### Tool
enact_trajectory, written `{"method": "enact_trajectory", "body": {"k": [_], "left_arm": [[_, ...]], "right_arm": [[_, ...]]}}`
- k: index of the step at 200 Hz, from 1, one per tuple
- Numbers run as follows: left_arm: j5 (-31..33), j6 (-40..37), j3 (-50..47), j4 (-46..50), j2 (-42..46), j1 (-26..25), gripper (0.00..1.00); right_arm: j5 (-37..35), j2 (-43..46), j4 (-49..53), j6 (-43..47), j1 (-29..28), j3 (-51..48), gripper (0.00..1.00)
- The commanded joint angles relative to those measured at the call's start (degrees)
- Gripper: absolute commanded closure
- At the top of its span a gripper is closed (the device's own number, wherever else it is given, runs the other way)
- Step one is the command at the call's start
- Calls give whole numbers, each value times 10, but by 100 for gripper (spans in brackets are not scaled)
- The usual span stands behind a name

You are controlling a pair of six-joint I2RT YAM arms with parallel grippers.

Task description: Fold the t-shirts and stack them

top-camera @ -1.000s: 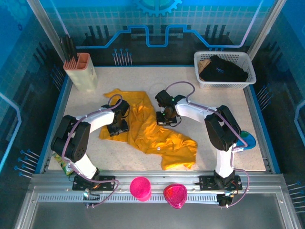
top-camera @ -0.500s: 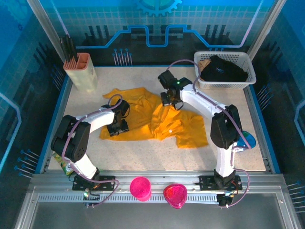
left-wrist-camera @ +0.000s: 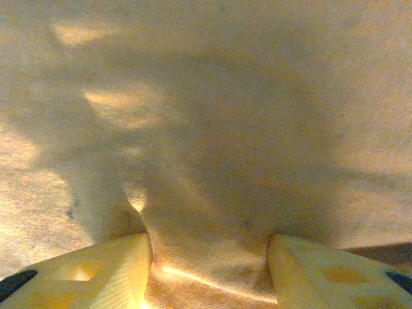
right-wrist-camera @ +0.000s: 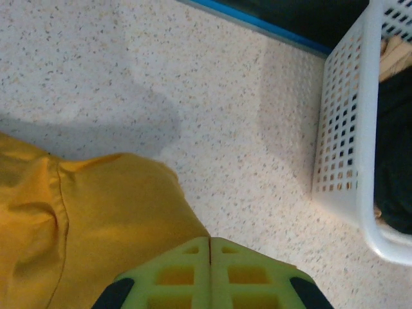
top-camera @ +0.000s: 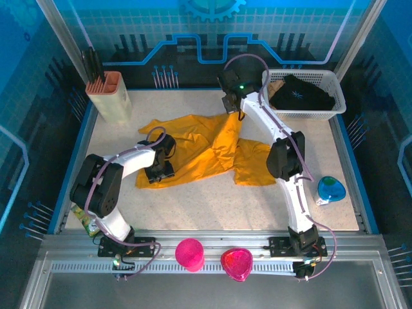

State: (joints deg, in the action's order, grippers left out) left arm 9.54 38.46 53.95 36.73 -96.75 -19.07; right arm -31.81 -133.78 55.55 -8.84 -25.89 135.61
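The creased shirt's edge will next be pulled outward by my right gripper onto the bare tabletop by the back wall (top-camera: 217, 98) (right-wrist-camera: 215, 71) to spread the shirt, then let go.
An orange-yellow t-shirt (top-camera: 193, 145) lies spread and creased across the middle of the table. My right gripper (top-camera: 233, 111) is at the back near the basket, shut on an edge of the shirt, and the cloth stretches up to it in a taut ridge. In the right wrist view the closed fingers (right-wrist-camera: 210, 248) meet with the yellow fabric (right-wrist-camera: 96, 219) running in under them. My left gripper (top-camera: 161, 168) rests on the shirt's left part. In the left wrist view its fingers (left-wrist-camera: 209, 248) stand apart, with the fabric (left-wrist-camera: 212, 96) lying between them.
A white basket (top-camera: 302, 114) holding dark clothes stands at the back right, close to my right gripper, with its wall (right-wrist-camera: 347, 161) just to the right. A peach utensil holder (top-camera: 109, 96) stands back left. Two pink cups (top-camera: 190, 253) sit at the front rail, and a blue object (top-camera: 331, 188) lies at the right.
My right gripper has moved from the table's middle to the back, pulling the shirt's right part up and away with it. The left gripper has stayed in place on the cloth.
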Motion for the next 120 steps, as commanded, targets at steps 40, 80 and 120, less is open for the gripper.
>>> {"method": "enact_trajectory", "body": {"k": [40,80,120], "left_arm": [[-21,-14,-19,1,-20,-6,47],[-19,-15,-21,6,-13,-9,47],[-16,-18,-19,13,-1,-12,47]], "right_arm": [[-77,-90,-96,114,38,139,100],[-148,-119,-309,261,37,104,100],[-213,-135,-475,382,13,82,64]]}}
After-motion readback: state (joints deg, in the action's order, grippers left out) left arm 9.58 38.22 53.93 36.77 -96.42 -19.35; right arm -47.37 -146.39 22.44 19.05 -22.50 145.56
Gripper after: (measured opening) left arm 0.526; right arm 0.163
